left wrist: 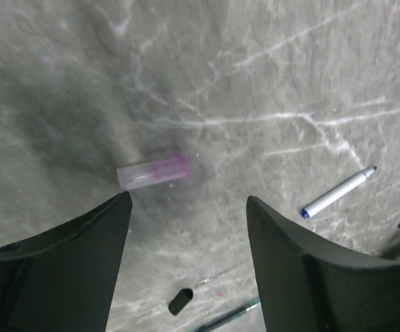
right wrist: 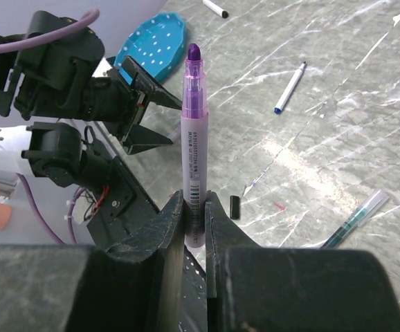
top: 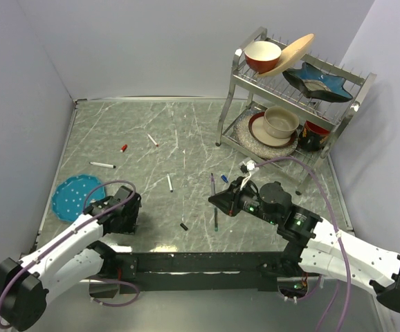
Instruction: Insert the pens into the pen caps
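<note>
I should next turn my left gripper and lower it around the clear cap's middle, because the clear cap lies crosswise, with its length running from one gripper finger toward the other.
My right gripper is shut on a purple highlighter pen and holds it by its lower barrel, bare purple tip pointing up. My left gripper is open and empty above the table; it also shows in the right wrist view. A clear cap with a pink end lies just beyond its left finger. A black cap, a white pen with a blue tip and a teal pen lie nearby. From above I see a red cap, a blue cap and two more white pens.
A blue dotted plate lies at the left, beside the left arm. A metal dish rack with bowls and plates stands at the back right. Walls close the table on the left, back and right.
</note>
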`<state>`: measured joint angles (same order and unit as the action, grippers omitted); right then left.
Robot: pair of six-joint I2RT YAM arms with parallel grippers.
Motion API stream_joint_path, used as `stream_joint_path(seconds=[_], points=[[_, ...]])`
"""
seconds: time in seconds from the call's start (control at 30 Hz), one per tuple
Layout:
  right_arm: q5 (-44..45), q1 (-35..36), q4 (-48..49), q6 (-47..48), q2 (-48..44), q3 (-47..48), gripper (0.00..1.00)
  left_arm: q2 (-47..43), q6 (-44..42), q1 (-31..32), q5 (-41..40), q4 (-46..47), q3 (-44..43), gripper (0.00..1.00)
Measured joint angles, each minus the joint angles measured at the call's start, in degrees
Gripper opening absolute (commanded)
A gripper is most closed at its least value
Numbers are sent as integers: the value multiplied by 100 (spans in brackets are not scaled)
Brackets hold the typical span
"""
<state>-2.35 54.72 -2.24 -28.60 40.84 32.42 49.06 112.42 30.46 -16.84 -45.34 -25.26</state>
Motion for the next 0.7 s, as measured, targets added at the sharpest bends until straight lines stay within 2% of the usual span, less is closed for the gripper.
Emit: stream_joint_path(seconds=[0.4, 0.7], points=[[0, 0, -13, 11, -55, 0, 0, 466, 79, -212, -214, 98, -22, 72], [0, 0, -13, 63, -33, 0, 0, 682, 85, -289, -315, -214, -160, 67]])
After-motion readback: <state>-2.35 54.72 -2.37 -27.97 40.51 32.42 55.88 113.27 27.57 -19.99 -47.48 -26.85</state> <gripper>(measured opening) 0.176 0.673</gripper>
